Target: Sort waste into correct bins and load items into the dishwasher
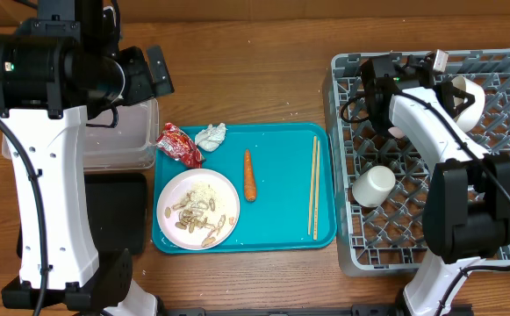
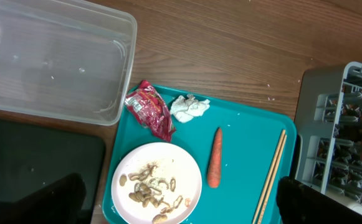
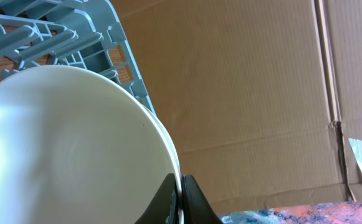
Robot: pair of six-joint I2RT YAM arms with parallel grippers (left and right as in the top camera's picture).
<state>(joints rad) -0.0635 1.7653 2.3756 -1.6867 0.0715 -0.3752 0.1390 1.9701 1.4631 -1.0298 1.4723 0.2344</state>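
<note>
The right gripper eases slightly down toward the wires of the grey dish rack next and only then releases the bowl's rim, since the bowl is still held a little too high to let go.
On the teal tray lie a crumpled red wrapper [image 1: 180,143] [image 2: 151,110], a white tissue [image 1: 211,135] [image 2: 189,107], an orange carrot [image 1: 249,175] [image 2: 214,158], pale chopsticks [image 1: 315,186] [image 2: 270,178] and a white plate [image 1: 197,209] [image 2: 157,183] holding brownish food scraps [image 2: 151,190]. My left gripper [image 1: 147,75] [image 2: 179,208] hangs open and empty, high over the left part of the table. In the grey dish rack [image 1: 492,230] [image 3: 56,34] my right gripper [image 1: 448,88] [image 3: 181,194] is shut on the rim of a white bowl [image 1: 468,102] [image 3: 75,149] standing on edge. A white cup [image 1: 373,186] lies in the rack.
A clear plastic tub [image 1: 118,140] [image 2: 50,59] stands left of the teal tray [image 1: 281,149] [image 2: 243,130], with a flat black tray [image 1: 114,206] [image 2: 37,162] in front of it. Bare wooden table lies behind the trays. Cardboard [image 3: 255,93] stands beyond the rack.
</note>
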